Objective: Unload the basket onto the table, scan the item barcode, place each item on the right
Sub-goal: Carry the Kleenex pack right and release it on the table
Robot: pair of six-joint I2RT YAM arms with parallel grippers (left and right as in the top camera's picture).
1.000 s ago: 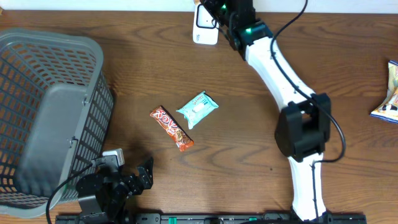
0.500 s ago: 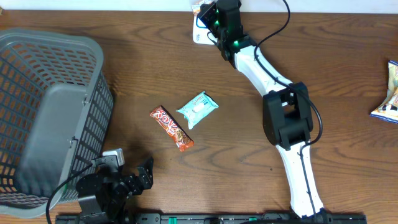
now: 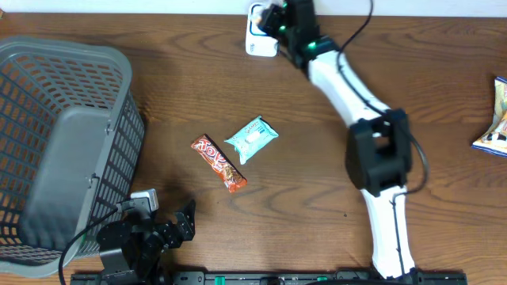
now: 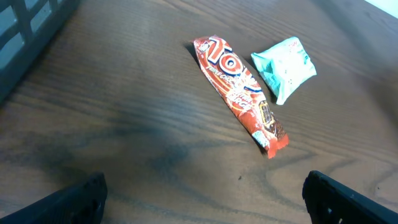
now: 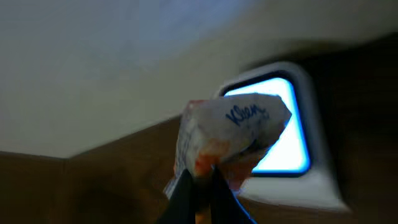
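My right gripper moves the packet from the scanner back and down onto the table just short (image 3: 445,125) of the snack bag next, because that part of the table is empty.
My right gripper (image 5: 202,177) is shut on a small white and orange packet (image 5: 227,134) with blue lettering, pinching its lower edge. The packet hangs just in front of the scanner's (image 5: 311,183) lit blue-white window. In the overhead view the right gripper (image 3: 273,17) sits at the table's far edge over the white scanner (image 3: 257,43); the packet itself is hard to make out there. My left gripper (image 3: 186,222) rests open near the front left, and in its wrist view the gripper (image 4: 208,205) has nothing between its fingers.
A red candy bar (image 3: 219,164) and a teal packet (image 3: 252,138) lie mid-table; both also show as the candy bar (image 4: 239,93) and teal packet (image 4: 283,65). A grey mesh basket (image 3: 63,142) fills the left side. A snack bag (image 3: 495,119) lies at the right edge.
The right arm lowered its gripper, staying over the scanner with the packet held. The left arm has not moved.
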